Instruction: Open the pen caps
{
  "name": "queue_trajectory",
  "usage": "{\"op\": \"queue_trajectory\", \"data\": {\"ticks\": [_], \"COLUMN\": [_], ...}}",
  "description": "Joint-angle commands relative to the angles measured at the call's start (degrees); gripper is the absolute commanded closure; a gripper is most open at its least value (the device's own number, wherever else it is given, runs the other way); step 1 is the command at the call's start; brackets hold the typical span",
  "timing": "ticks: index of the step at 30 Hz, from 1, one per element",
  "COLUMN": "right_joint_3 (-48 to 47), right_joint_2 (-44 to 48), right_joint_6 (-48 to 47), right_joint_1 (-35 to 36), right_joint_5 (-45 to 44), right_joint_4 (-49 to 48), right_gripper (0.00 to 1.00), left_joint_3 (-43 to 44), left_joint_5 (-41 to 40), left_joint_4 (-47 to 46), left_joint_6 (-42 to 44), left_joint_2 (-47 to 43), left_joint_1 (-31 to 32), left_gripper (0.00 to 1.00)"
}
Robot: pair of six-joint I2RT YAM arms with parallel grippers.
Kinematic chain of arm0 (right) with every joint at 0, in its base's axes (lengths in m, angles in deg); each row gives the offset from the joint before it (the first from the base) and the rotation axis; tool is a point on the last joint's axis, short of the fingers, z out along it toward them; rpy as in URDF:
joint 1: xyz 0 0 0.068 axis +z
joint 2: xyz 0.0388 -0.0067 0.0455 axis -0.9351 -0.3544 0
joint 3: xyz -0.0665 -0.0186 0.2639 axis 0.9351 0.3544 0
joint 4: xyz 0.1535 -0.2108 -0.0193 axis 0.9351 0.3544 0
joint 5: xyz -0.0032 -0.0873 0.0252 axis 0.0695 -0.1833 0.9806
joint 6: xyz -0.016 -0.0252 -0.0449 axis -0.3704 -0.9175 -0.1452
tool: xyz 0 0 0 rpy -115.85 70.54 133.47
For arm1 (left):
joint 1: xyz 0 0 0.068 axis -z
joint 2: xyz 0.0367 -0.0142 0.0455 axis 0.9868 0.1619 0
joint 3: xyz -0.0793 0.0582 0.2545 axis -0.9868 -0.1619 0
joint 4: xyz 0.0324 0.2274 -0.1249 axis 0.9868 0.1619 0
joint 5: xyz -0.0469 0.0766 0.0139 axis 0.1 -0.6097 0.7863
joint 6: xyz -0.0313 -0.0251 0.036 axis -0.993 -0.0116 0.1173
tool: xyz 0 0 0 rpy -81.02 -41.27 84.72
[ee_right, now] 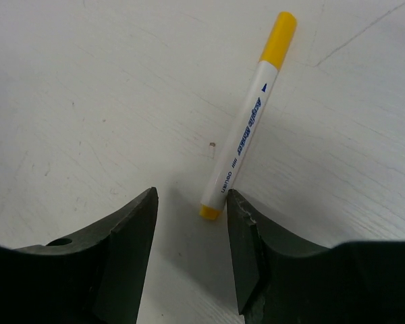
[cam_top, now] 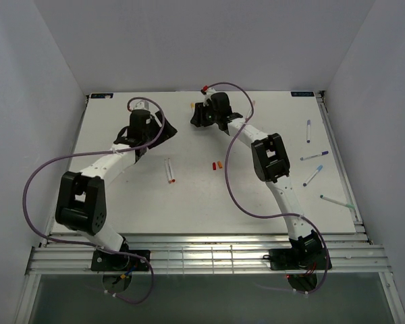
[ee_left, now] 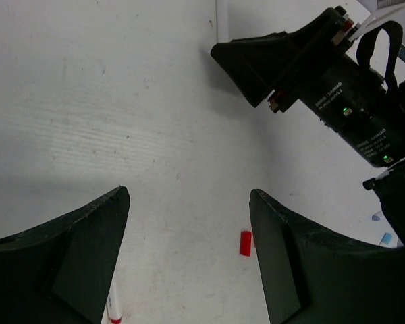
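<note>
I will swing my left gripper outward and to the right in the top view, down onto the pen's white body, because the yellow pen cap (ee_right: 281,35) is still on.
A white pen (ee_right: 246,128) with a yellow pen cap (ee_right: 281,35) lies flat on the table. Its small yellow tail end (ee_right: 210,212) rests just inside the right fingertip of my right gripper (ee_right: 192,199), whose jaws stand apart around it without clamping. From above, my right gripper (cam_top: 196,119) is at the far middle of the table. My left gripper (cam_top: 163,129) faces it, open and empty (ee_left: 189,196), hovering over bare table. A loose red cap (ee_left: 246,243) lies beside its right finger. A red-tipped pen (ee_left: 113,310) shows by the left finger.
Two white pens (cam_top: 169,171) lie at mid table, with a loose red cap (cam_top: 212,165) and an orange cap (cam_top: 220,164) to their right. Several capped pens, purple (cam_top: 308,130), blue (cam_top: 313,175) and green (cam_top: 337,201), lie scattered at the right. White walls surround the table.
</note>
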Motion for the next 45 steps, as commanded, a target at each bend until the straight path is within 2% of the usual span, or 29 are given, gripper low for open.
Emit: {"op": "queue_trajectory", "data": {"ticks": [1, 5, 8, 10, 11, 12, 13, 14, 19, 23, 30, 41, 45], "right_joint_3": [-0.4, -0.2, 1.4, 11.3, 16.5, 21.8, 31.0, 34.7, 51.6, 59.4, 67.9, 77.9, 78.8], "right_joint_2": [0.3, 0.2, 2.6, 9.8, 13.0, 16.5, 23.0, 25.8, 43.0, 52.2, 64.6, 76.8, 77.5], "right_joint_6": [2.1, 3.5, 4.2, 5.0, 6.3, 6.9, 7.2, 7.5, 6.6, 5.6, 4.9, 4.3, 5.1], "right_joint_1": [-0.3, -0.7, -1.1, -1.9, -2.3, -3.2, -3.7, -4.3, -6.6, -7.4, -9.7, -13.7, -14.7], "right_joint_5": [3.8, 8.8, 7.1, 6.3, 5.9, 5.1, 3.1, 2.3, -3.9, -4.5, -3.4, -3.3, -2.4], "right_joint_4": [-3.9, -6.1, -7.0, -9.9, -16.2, -19.3, -21.6, -23.9, -21.0, -18.8, -13.7, -15.7, -16.8], "right_gripper": [0.48, 0.48, 0.48, 0.49, 0.49, 0.49, 0.49, 0.49, 0.48, 0.48, 0.47, 0.47, 0.47], "left_joint_3": [7.3, 13.5, 19.2, 24.3, 25.8, 27.1, 28.7, 29.5, 36.7, 49.3, 62.4, 61.4, 59.5], "left_joint_5": [0.2, 2.3, 5.0, 4.8, 4.4, 4.3, 3.9, 3.7, 3.3, 0.2, -12.2, -23.9, -23.6], "left_joint_4": [3.9, 3.3, 2.1, 2.0, 1.7, 1.3, 0.5, -1.0, -3.5, -0.1, 3.3, 1.7, 0.7], "left_joint_6": [2.3, 3.4, 6.3, 8.4, 10.6, 11.6, 12.6, 14.2, 15.0, 15.7, 17.5, 18.4, 18.7], "left_joint_2": [3.6, 9.2, 15.3, 20.5, 22.0, 23.2, 25.2, 26.0, 32.3, 40.5, 52.9, 55.1, 55.0], "left_joint_1": [0.2, 0.2, 0.4, 0.6, 0.7, 0.7, 0.7, 0.7, 1.5, 3.6, 7.3, 9.6, 9.6], "left_gripper": [0.18, 0.19, 0.22, 0.25, 0.27, 0.28, 0.28, 0.29, 0.33, 0.34, 0.36, 0.38, 0.38]}}
